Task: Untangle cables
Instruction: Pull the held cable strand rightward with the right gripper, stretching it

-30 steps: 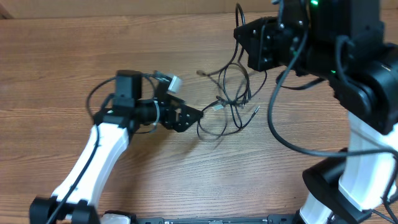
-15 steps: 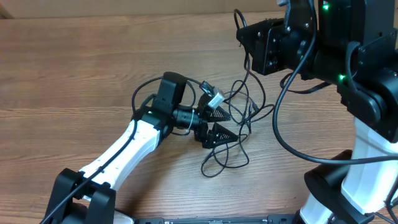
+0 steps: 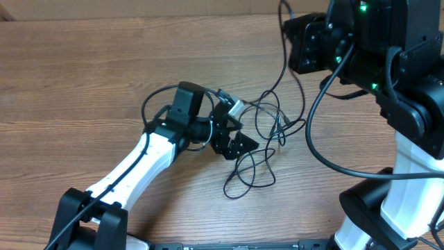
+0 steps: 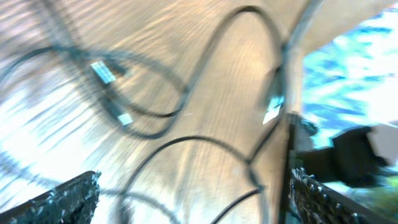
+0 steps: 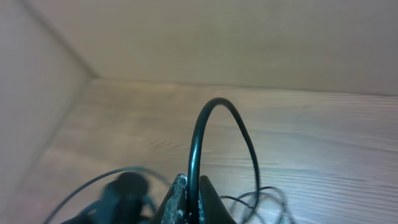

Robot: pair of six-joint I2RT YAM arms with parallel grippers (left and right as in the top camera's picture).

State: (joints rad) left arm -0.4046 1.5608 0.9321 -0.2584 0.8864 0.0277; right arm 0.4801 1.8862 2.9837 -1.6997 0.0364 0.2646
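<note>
I will lower my right gripper rightward in its wrist view next and release the cable over bare tabletop beyond the tangle.
The thin black cables (image 3: 266, 135) lie in a loose tangle of loops at mid-table, with small plugs showing in the left wrist view (image 4: 102, 71). My left gripper (image 3: 243, 135) is open at the tangle's left edge. In its blurred wrist view its jaws (image 4: 193, 200) stand wide apart with cable strands (image 4: 205, 143) on the table between them, none gripped. My right gripper (image 3: 306, 48) is held high at the back right. It is shut on one black cable (image 5: 214, 106), which arches up from its fingers (image 5: 194, 202) and runs down to the tangle.
The brown wooden table (image 3: 83, 83) runs to a back edge near the right gripper. Thicker black arm wires (image 3: 316, 139) hang from the right arm beside the tangle. The right arm's base (image 3: 388, 201) stands at the front right.
My left arm has swung right from the table's left into the tangle, jaws still open. My right gripper has moved right and back with its cable, dragging the loops rightward.
</note>
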